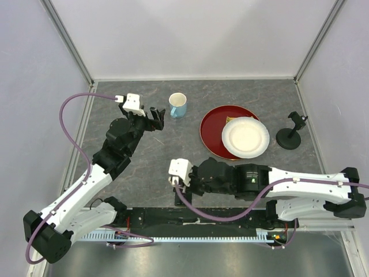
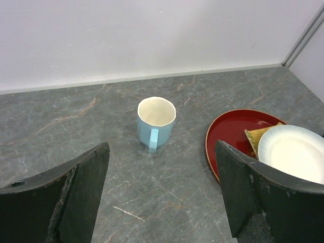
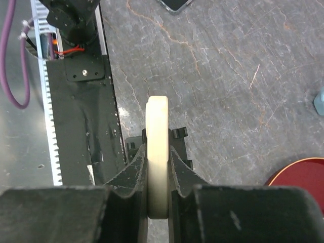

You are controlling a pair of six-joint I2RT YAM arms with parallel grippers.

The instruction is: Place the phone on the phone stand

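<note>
My right gripper needs to lower the phone onto the black phone stand next and let go, because the stand is below my right gripper and shows on both sides of the phone [image 3: 157,121].
My right gripper [image 3: 158,152] is shut on the phone [image 3: 157,121], which stands on edge between the fingers with its pale cream case edge facing the camera. Just below and beyond it, the black phone stand [image 3: 181,145] shows on both sides of the phone, close to the table's front edge. I cannot tell whether the phone touches the stand. In the top view the right gripper [image 1: 185,182] sits at the near middle of the table and hides the phone. My left gripper [image 1: 155,119] is open and empty, just in front of a blue mug [image 2: 156,119].
The blue mug [image 1: 177,105] stands at the back centre. A red plate [image 1: 214,130] holds a white plate [image 1: 245,137]. A black round-base pole stand [image 1: 288,137] is at the right. A dark glossy thing with a pale rim [image 3: 174,4] lies at the top edge of the right wrist view.
</note>
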